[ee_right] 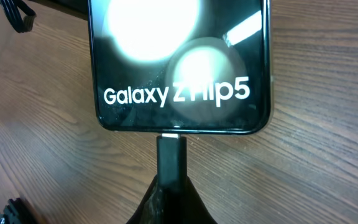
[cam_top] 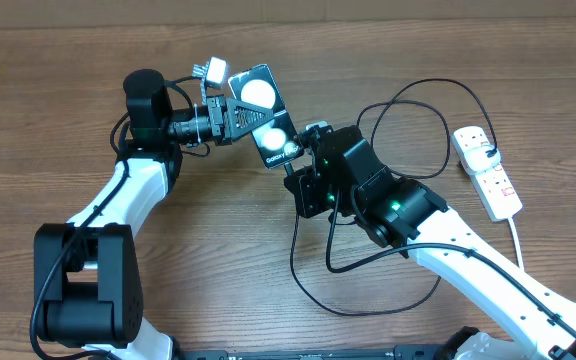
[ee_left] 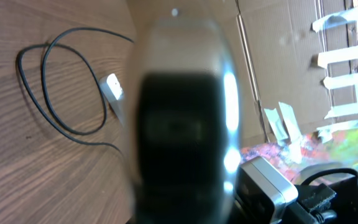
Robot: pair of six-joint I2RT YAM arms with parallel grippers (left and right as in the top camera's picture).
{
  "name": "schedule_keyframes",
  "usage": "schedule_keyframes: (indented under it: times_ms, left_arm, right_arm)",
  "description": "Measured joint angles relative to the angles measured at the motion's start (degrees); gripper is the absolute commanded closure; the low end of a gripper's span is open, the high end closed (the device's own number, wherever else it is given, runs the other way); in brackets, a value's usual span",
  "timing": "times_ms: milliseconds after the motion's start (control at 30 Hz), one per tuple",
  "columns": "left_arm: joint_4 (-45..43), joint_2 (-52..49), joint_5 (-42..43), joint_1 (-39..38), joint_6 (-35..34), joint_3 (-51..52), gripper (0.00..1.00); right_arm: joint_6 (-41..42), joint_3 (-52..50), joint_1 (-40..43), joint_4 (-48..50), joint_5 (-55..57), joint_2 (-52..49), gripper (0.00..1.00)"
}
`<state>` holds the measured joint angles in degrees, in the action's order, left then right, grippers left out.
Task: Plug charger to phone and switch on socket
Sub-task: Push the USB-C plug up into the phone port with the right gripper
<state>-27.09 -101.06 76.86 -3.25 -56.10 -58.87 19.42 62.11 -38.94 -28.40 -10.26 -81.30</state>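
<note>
My left gripper is still holding the phone (cam_top: 264, 113) off the table, so I will move it down and back and let go of the phone on the tabletop next to the cable.
The black phone (cam_top: 264, 113) is held off the table at the upper middle, its face showing two white glares. My left gripper (cam_top: 230, 117) is shut on the phone's left long side, near the middle; the phone is a big blur in the left wrist view (ee_left: 182, 118). In the right wrist view the phone (ee_right: 179, 62) reads "Galaxy Z Flip5". My right gripper (ee_right: 171, 186) is shut on the charger's plug tip (ee_right: 171, 155), whose metal end meets the phone's bottom edge. The black charger cable (cam_top: 353, 305) loops over the table. The white power strip (cam_top: 488, 172) lies at the right.
The strip's white cord (cam_top: 516, 240) runs down the right side. The left gripper's own small white camera (cam_top: 211, 71) sits above it. A cardboard wall (ee_left: 278, 56) rises beyond the table edge. Cable loops (cam_top: 418, 100) lie between the arms and the strip.
</note>
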Motion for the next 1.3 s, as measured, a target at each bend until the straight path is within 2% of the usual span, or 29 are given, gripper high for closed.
schedule_keyframes:
  times_ms: [400,1100,1233,1300]
  left_arm:
    - [-1.0,0.0,0.6,-0.1,5.7,-1.1,0.96]
    - [-1.7,0.0,-1.6,-0.1,6.1,2.3,0.96]
    - [-2.0,0.0,-1.6,-0.1,6.1,2.3,0.96]
    - [-2.1,0.0,-2.1,-0.1,6.1,2.3,0.96]
  right_arm:
    - [-0.3,-2.5,0.1,6.5,0.6,-0.6,0.96]
    - [-1.4,-3.7,0.0,6.4,0.8,-0.6,0.96]
    - [-1.5,-3.7,0.0,6.5,0.7,-0.6,0.82]
    - [-1.4,-3.7,-0.1,6.9,0.5,-0.6,0.67]
